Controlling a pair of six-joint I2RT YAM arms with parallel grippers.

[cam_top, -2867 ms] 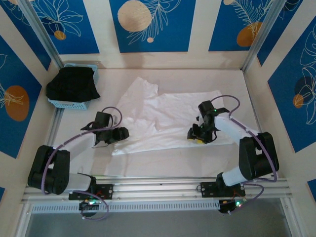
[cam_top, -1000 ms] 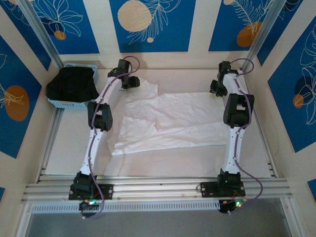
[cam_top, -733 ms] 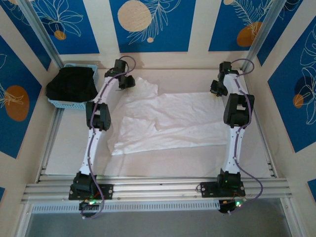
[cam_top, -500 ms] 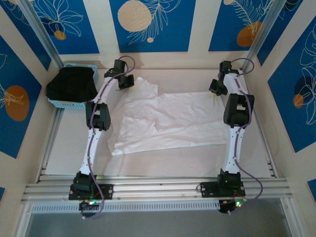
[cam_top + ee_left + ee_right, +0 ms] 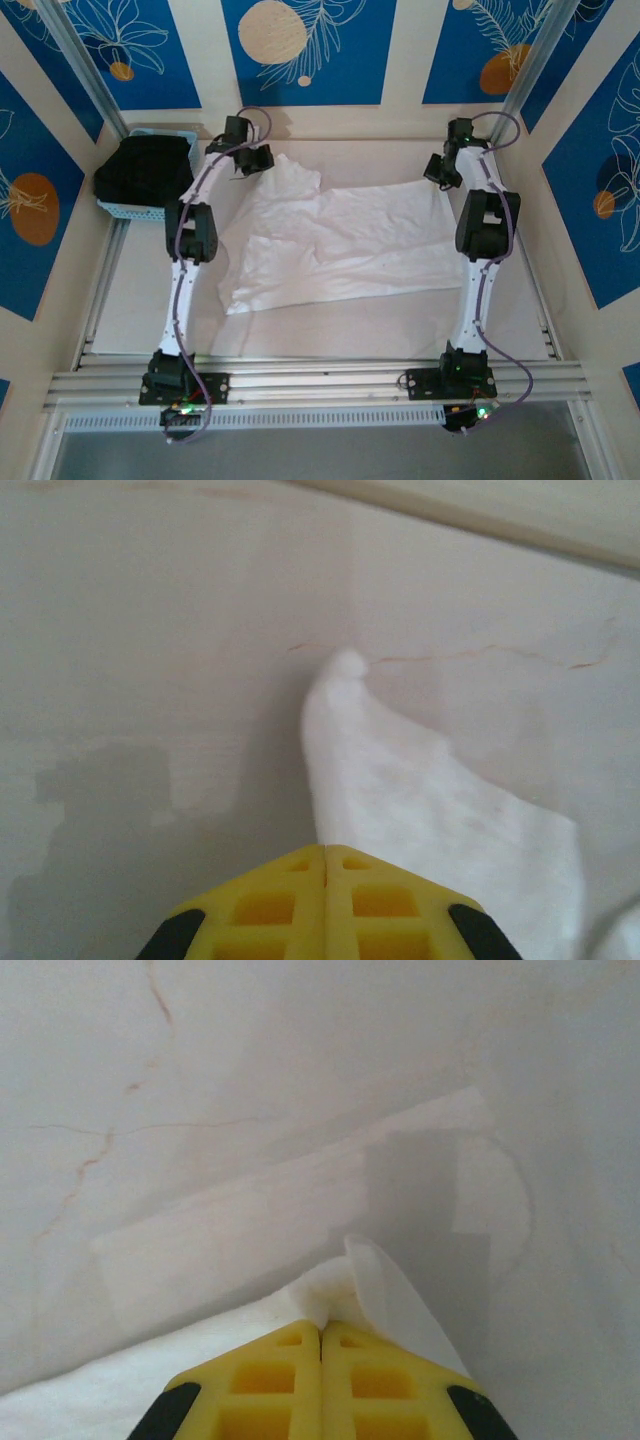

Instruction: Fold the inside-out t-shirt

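Note:
My right gripper should next draw back over the shirt's side edge [image 5: 448, 223] beside its arm and release the curled cloth corner there, because the shirt's far edge lies unfolded.
The inside-out t-shirt [image 5: 340, 240] lies spread and creased across the middle of the white table, plain white from above. Both arms reach to the far side. My left gripper [image 5: 260, 160] is at the shirt's far left corner and my right gripper [image 5: 438, 172] is at its far right corner. In the left wrist view the yellow fingers of the left gripper [image 5: 325, 848] are pressed together with the white cloth [image 5: 400, 780] running out from between them. In the right wrist view the right gripper [image 5: 321, 1325] is shut on a curled cloth corner [image 5: 375, 1280].
A light blue basket [image 5: 182, 136] holding a black garment [image 5: 148, 172] stands at the far left, close to the left gripper. The back wall [image 5: 340, 122] rises just beyond both grippers. Bare table [image 5: 330, 325] lies between the shirt and the arm bases.
Both arms swung from the near side out to the shirt's far corners. In the last second both grippers shut on the cloth and drew the corners slightly toward the back wall.

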